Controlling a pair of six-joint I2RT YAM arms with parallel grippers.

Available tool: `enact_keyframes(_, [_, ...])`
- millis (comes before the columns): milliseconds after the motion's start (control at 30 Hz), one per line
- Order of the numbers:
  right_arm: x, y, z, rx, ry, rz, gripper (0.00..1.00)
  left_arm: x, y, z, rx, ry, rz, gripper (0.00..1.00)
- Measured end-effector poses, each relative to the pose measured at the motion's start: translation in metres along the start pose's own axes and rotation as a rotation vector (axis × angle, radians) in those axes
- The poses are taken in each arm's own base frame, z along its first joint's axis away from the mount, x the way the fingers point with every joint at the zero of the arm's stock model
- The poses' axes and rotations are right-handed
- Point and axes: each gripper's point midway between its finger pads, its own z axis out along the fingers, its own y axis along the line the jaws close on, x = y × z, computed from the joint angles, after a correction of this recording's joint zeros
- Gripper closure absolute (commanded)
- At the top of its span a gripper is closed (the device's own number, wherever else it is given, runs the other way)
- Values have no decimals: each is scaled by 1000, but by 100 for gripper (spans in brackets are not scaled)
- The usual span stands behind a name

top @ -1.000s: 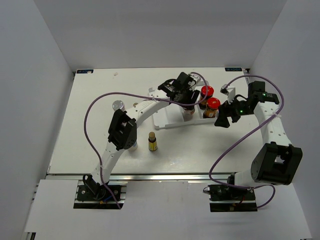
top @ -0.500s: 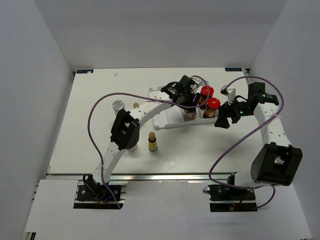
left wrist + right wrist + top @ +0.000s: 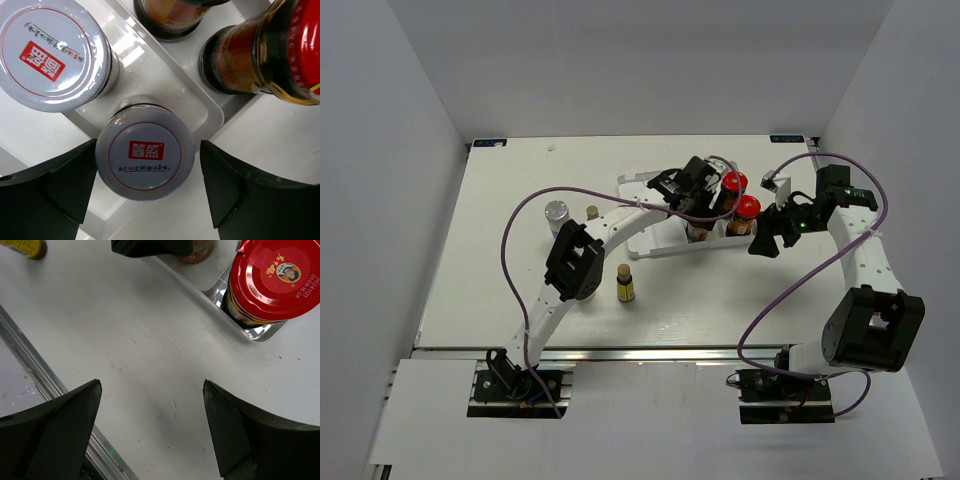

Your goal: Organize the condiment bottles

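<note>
I need to move my right gripper to its left in the top view next and close it around the cap of the slim amber bottle, which is standing outside the tray there.
My left gripper hangs over the white tray, open, with one finger on each side of a silver-lidded jar; a gap shows on the right side. The jar stands at the tray's near edge, in a middle compartment. A second silver-lidded jar stands beside it. Two red-capped bottles stand at the tray's right end. My right gripper is open and empty over bare table, just right of the nearer red-capped bottle. A slim amber bottle stands alone on the table.
A silver-capped bottle and a small bottle stand on the table left of the tray. The left arm and its purple cable arch over the table's middle. The table's metal front rail runs near my right gripper.
My left gripper has shifted a little to the right along the tray over the silver-lidded jar. The right arm has not moved.
</note>
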Motion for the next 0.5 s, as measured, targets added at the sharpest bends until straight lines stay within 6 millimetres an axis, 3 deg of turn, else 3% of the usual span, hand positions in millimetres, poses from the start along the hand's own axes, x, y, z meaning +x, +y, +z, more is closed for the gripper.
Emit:
enact_keyframes(300, [-2,4,0,-27,-16,-36,11,-2,-6,-3,-8,-7,11,8])
enact_keyframes(500, [-6,30,-3,-83,-38,-229,11,-25,-3,-29,-44,-59,10,6])
